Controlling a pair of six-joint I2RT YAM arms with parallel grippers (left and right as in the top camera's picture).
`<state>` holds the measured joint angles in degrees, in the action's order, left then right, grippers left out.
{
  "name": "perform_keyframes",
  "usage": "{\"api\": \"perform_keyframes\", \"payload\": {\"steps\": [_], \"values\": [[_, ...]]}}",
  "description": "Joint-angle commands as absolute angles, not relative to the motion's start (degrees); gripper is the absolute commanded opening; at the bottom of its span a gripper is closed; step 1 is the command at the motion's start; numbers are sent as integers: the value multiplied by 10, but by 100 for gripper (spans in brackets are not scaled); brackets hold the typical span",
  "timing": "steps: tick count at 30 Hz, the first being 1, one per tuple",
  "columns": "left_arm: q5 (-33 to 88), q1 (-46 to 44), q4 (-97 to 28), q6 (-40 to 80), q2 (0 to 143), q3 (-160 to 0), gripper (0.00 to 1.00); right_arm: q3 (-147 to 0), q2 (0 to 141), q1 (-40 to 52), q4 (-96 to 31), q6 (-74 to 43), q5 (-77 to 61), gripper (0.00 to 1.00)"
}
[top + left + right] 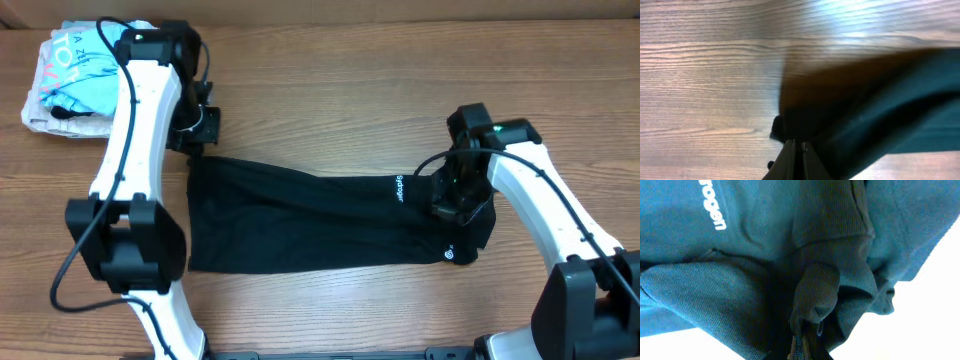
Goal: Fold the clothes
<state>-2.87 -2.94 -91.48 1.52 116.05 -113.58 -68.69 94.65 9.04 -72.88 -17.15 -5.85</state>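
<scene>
The right gripper draws the garment's bunched fold toward the right in the overhead view (470, 216) next, away from my left gripper, then releases it, because that end of the garment lies rumpled.
The black garment (310, 222) lies stretched across the middle of the table, with white lettering near its right part and a small white round mark (450, 253) at the lower right. My left gripper (200, 135) is shut on the garment's upper left corner; in the left wrist view the closed fingers (797, 150) pinch dark cloth (875, 115). My right gripper (455, 200) is shut on a bunched fold at the garment's right end; the right wrist view shows the fingers (805, 335) closed on a roll of fabric (815, 292).
A light-blue printed shirt (85, 65) lies on a beige folded garment (40, 115) at the far left corner. Bare wood table (330, 90) extends behind and in front of the black garment.
</scene>
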Motion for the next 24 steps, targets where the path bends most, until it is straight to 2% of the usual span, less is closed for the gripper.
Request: {"api": "perform_keyframes", "payload": {"steps": [1,8,16,24], "values": [[-38,-45,-916,39,1150,-1096,4,-670,936,90,-717,-178,-67,4],[-129,-48,-908,121,1150,-982,4,-656,936,90,-710,-178,-67,4],[-131,-45,-873,125,1150,-906,4,-640,935,69,-709,-181,-67,4],[-131,-45,-787,134,1150,-823,4,-640,932,-10,-679,-161,-73,4]]}}
